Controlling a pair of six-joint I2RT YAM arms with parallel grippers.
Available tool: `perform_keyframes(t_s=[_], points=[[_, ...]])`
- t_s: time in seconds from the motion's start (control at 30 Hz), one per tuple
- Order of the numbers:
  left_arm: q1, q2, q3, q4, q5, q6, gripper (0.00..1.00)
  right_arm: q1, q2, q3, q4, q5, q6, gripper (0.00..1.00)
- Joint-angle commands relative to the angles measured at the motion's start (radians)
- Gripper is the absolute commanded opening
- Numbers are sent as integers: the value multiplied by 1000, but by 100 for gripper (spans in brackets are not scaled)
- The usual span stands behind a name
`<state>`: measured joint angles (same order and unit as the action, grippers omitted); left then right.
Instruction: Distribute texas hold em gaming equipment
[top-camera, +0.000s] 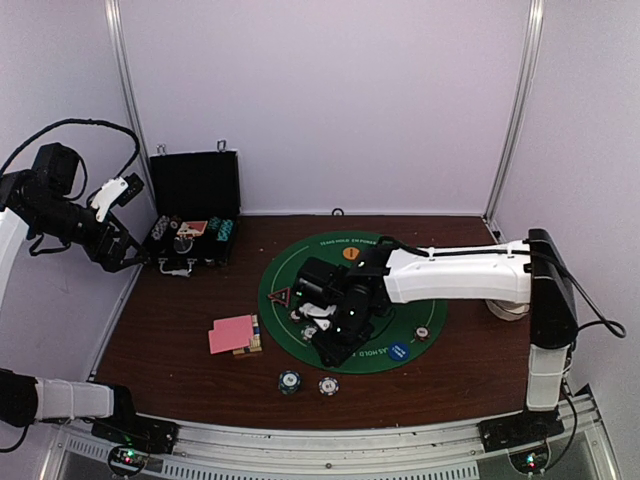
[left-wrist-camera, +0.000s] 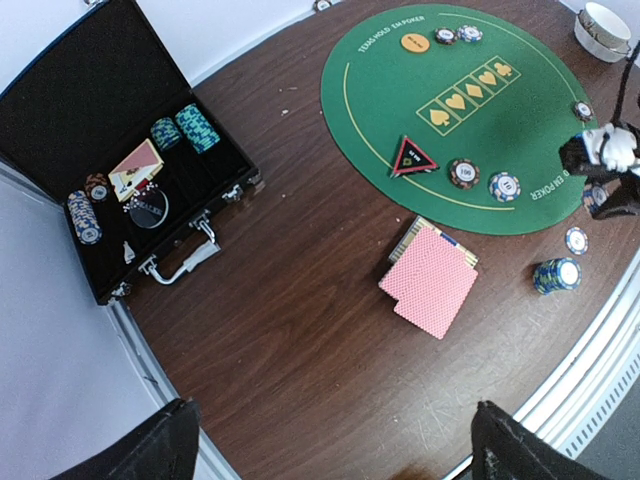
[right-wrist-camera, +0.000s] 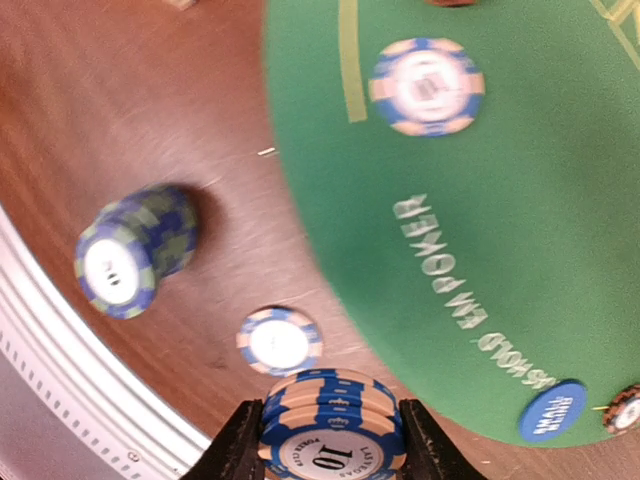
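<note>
I will move my right gripper to the right in the top view and lower it, because the bare mat beside the blue disc (right-wrist-camera: 551, 410) is there, below it.
My right gripper (top-camera: 325, 345) is shut on a short stack of blue-and-peach "10" poker chips (right-wrist-camera: 333, 420), held above the wood just off the near edge of the green round mat (top-camera: 440, 300). Below it lie a single pale chip (right-wrist-camera: 280, 340) and a blue-green chip stack (right-wrist-camera: 125, 255). A blue disc (right-wrist-camera: 551, 410), an orange disc (top-camera: 351, 253) and a red-black triangular marker (top-camera: 283, 296) lie on the mat. Pink-backed cards (top-camera: 231, 334) lie left of the mat. My left gripper (left-wrist-camera: 335, 450) is open and empty, held high near the left wall.
An open black case (top-camera: 195, 215) with more chips stands at the back left. A small card box (top-camera: 252, 340) lies under the cards. A white bowl (top-camera: 508, 308) sits at the right. Further chips (left-wrist-camera: 464, 173) lie on the mat. The table's metal front rail (top-camera: 330, 440) is close.
</note>
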<state>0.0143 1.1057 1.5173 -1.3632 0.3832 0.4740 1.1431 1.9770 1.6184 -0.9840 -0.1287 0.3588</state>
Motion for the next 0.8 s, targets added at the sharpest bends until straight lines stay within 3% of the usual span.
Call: perform_keyframes(t_s=[0.0, 0.23, 0.77], points=[[6, -11, 23, 2, 21, 14, 97, -109, -55, -37, -21, 62, -2, 35], [6, -14, 26, 2, 17, 18, 97, -245, -71, -142, 42, 76, -12, 33], [6, -1, 37, 2, 17, 15, 98, -369, -58, -235, 123, 124, -22, 29]])
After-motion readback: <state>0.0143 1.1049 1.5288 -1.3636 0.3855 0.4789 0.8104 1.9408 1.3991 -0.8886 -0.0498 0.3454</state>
